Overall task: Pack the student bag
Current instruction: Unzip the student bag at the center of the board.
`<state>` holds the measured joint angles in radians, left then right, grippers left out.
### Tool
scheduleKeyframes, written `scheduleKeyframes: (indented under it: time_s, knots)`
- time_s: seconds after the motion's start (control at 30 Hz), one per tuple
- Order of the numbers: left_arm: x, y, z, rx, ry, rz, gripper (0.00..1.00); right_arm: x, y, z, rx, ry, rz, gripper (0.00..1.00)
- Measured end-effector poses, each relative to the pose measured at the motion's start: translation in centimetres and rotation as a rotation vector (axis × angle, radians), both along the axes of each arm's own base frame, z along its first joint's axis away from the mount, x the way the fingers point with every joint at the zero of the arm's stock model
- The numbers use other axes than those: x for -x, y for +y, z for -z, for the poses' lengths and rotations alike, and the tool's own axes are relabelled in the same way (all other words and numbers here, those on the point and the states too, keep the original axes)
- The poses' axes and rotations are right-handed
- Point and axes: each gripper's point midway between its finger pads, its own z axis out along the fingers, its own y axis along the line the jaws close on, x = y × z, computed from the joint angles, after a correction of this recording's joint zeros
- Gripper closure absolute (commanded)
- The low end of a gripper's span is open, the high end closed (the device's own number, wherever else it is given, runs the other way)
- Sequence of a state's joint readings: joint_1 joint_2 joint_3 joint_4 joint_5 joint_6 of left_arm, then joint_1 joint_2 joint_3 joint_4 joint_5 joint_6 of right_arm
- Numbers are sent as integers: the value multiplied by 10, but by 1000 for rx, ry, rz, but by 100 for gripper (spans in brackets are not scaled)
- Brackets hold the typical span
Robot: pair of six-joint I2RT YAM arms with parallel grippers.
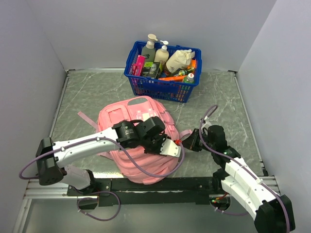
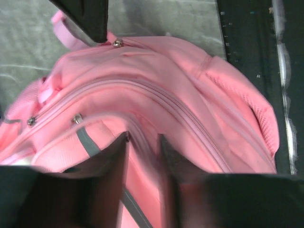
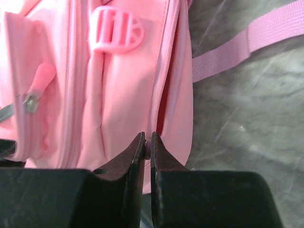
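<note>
The robot's right gripper holds the zip pull and should next move it outward to the pink strap and let go, because the side zip (image 3: 162, 111) gapes beside that strap, outward of the gripper.
The student bag (image 1: 127, 122) is a pink backpack lying flat at the table's middle, and it fills the left wrist view (image 2: 156, 80). My left gripper (image 1: 174, 149) reaches across it to its right side; its jaws (image 2: 142, 145) stand narrowly apart, holding nothing above the pink fabric. My right gripper (image 1: 186, 144) is at the bag's right edge, shut on a small pale pink zipper pull (image 3: 148, 145). Above the pull the side zip (image 3: 162, 111) gapes slightly and shows a red lining. A pink strap (image 3: 237, 50) lies on the table beside it.
A blue plastic basket (image 1: 160, 88) with pump bottles and other items stands at the back, just behind the bag. Grey walls enclose the table on three sides. A black rail (image 1: 160, 184) runs along the near edge.
</note>
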<state>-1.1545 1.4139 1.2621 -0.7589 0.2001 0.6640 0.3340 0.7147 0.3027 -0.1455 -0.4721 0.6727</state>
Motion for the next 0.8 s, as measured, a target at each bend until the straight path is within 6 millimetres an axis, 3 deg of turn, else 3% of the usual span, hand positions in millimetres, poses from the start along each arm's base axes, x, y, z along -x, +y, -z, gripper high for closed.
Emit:
scheduleKeyframes:
  time_s: [0.07,0.13,0.2,0.23,0.33,0.43,0.5,0.57,0.7,0.8]
  knots:
    - [-3,-1,-4,10,-18,-49,38,-6,-3,-1,0,-25,24,100]
    - [-7,-2,-12,31,-34,-98,35,-10,-6,-1,-3,-46,42,100]
    - [-10,-6,-23,56,-43,-121,18,-10,-7,-3,-7,-58,47,100]
    - [-10,-8,-29,70,-43,-119,15,-10,-7,-3,-9,-62,45,100]
    - [-4,-19,-52,121,-47,-92,18,-9,-6,-4,-12,-66,37,100]
    - [14,-33,-60,132,-29,-49,21,-9,-5,-5,-19,-70,28,100]
    - [23,-45,-50,116,-9,-35,22,-8,-4,-6,-25,-74,21,100]
    - [27,-52,-27,84,9,-37,23,-7,-3,-6,-30,-78,14,100]
    - [23,-37,37,-50,7,-101,24,-5,-2,-8,-37,-91,4,100]
    - [14,-41,50,-49,-36,-151,23,-5,-2,-9,-38,-98,3,100]
